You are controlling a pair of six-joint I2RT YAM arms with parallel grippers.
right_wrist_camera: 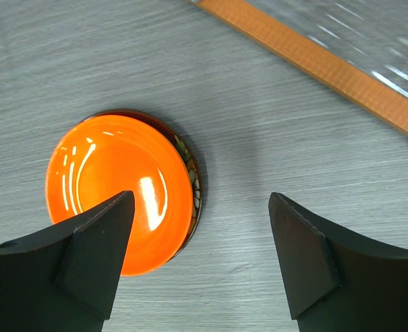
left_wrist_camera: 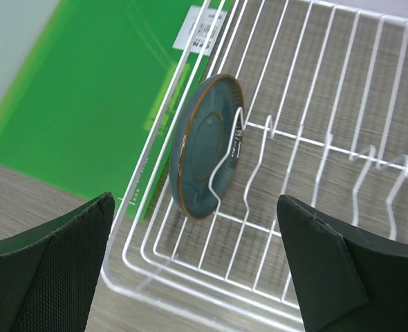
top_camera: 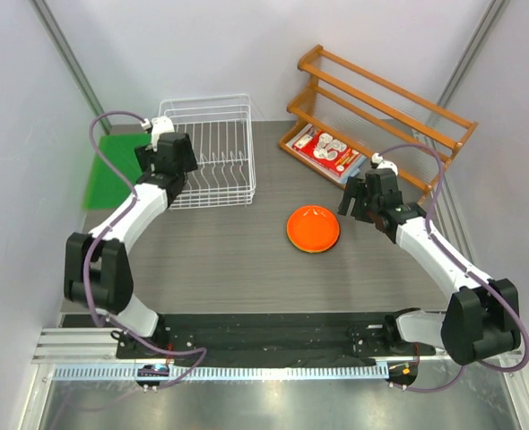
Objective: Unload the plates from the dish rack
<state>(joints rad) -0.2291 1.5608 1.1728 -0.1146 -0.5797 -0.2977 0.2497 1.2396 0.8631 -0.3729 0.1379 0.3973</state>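
Observation:
My left gripper moves down onto the blue-grey plate's upper rim (left_wrist_camera: pixel 183 143) next, one finger on each side, as the plate stands on edge between the rack's wires.
The white wire dish rack (top_camera: pixel 212 150) stands at the back left. In the left wrist view a blue-grey plate (left_wrist_camera: pixel 205 149) stands on edge between the prongs at the rack's (left_wrist_camera: pixel 190 273) left end. My left gripper (top_camera: pixel 171 159) (left_wrist_camera: pixel 196 207) hovers above it, open and empty. An orange plate (top_camera: pixel 314 228) (right_wrist_camera: pixel 114 197) lies mid-table on top of a dark patterned plate (right_wrist_camera: pixel 194 181), of which only the rim shows. My right gripper (top_camera: pixel 361 202) (right_wrist_camera: pixel 200 200) is open and empty just right of this stack. No lime green plate is in view.
An orange-brown wooden slatted shelf (top_camera: pixel 385 107) stands at the back right, with a red-and-white packet (top_camera: pixel 328 150) on its lowest level. A flat green sheet (top_camera: pixel 110 172) (left_wrist_camera: pixel 86 97) lies left of the rack. White walls close in on both sides.

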